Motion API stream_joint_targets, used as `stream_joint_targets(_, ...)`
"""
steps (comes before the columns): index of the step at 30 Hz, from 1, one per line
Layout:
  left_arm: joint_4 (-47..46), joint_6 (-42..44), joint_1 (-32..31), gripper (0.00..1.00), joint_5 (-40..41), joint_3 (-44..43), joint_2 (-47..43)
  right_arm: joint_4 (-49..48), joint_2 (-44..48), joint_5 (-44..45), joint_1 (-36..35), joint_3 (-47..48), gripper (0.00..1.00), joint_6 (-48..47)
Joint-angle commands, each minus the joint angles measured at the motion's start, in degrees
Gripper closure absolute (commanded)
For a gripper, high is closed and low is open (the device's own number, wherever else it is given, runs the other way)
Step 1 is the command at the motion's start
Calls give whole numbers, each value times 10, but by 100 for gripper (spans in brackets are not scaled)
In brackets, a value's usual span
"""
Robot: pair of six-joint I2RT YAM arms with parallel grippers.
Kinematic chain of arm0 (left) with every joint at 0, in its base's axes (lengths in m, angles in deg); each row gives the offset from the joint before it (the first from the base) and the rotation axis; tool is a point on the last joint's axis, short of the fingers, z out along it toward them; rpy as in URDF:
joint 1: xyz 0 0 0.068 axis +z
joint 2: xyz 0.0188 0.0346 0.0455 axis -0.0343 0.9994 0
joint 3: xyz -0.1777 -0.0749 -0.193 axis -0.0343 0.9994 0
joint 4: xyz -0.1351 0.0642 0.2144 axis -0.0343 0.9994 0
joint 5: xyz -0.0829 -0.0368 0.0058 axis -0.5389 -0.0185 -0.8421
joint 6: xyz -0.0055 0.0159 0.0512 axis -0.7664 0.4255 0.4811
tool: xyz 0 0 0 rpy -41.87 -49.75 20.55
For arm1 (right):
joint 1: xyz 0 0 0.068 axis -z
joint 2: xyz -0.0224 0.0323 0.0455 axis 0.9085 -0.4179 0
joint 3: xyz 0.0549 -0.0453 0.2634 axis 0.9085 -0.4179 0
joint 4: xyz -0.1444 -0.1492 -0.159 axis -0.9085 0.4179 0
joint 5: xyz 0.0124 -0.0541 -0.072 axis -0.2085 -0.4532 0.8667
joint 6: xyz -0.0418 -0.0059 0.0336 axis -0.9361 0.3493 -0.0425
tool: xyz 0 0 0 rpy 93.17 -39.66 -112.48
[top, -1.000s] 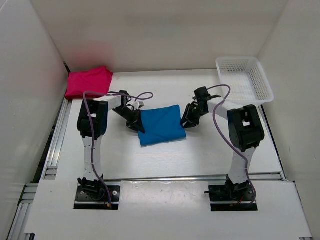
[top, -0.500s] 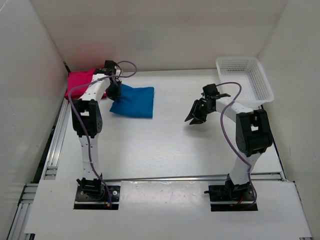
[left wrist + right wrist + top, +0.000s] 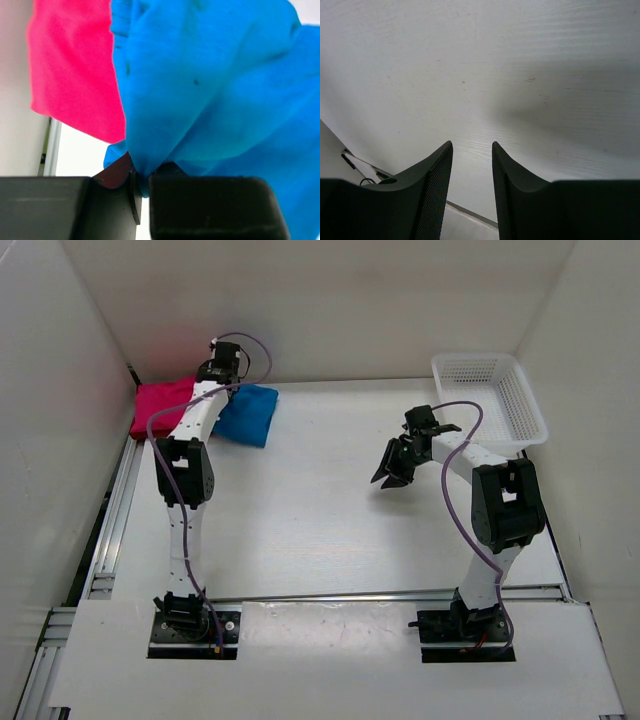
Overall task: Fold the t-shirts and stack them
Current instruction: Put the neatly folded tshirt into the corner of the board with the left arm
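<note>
I will move my left gripper to the left in the top view to bring the blue t-shirt over the pink t-shirt, as the blue one is still beside it.
The folded blue t-shirt is at the far left of the table, right next to the folded pink t-shirt in the back left corner. My left gripper is shut on an edge of the blue t-shirt, with blue cloth pinched between its jaws. To the left of it lies the pink t-shirt. A dark red patch shows beside the left finger; I cannot tell what it is. My right gripper hovers over bare table right of centre, open with nothing between its fingers.
A white mesh basket stands in the back right corner. White walls close in the table on the left, back and right. A metal rail runs along the table's left edge.
My left gripper has carried the blue t-shirt from the table's middle to the far left, beside the pink one. The right gripper has drawn back to the right, away from the shirt.
</note>
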Motion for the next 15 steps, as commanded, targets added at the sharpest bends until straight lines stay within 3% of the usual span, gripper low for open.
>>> stream_joint_targets(1, -60, -1, 0, 90, 61, -41, -16, 20, 13, 16, -1, 20, 58, -21)
stream_joint_targets(15, -92, -1, 81, 90, 66, -63, -33, 26, 24, 27, 5, -9, 58, -32)
